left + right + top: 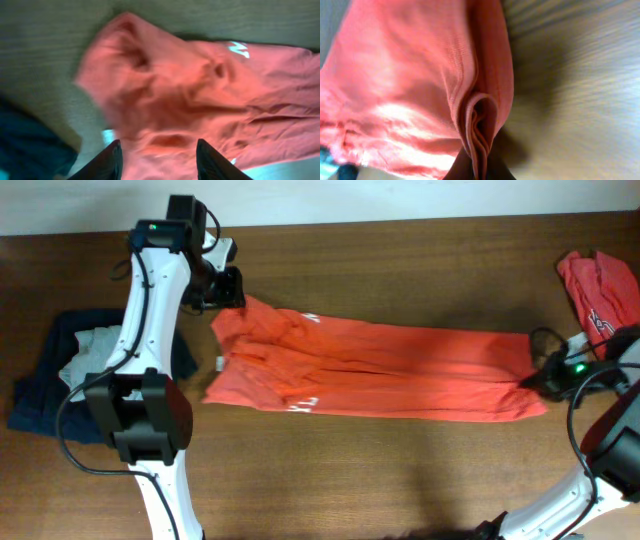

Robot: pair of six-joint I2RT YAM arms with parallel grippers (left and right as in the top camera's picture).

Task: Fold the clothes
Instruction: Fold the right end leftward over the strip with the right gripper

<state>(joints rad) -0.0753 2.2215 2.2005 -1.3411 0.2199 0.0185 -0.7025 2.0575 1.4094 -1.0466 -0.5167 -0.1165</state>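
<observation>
The shirt lies long, so my right gripper lifts its end next. Then it carries it to the left in the overhead view and releases it over the rumpled end [254, 357].
An orange-red T-shirt [380, 370] lies folded lengthwise across the middle of the wooden table, with bits of white print showing. My left gripper [228, 288] hovers open over its rumpled left end; in the left wrist view the open fingers [159, 159] frame the shirt [200, 90] and hold nothing. My right gripper [543, 378] is at the shirt's right end. In the right wrist view its fingers [479, 167] are shut on a bunched fold of the shirt [420, 85]. A second orange-red shirt [600, 285] with white print lies crumpled at the far right.
A pile of dark blue and white-grey clothes [60, 370] lies at the left edge, beside the left arm's base [140, 420]; it also shows in the left wrist view [30, 145]. Cables run by the right arm [600, 440].
</observation>
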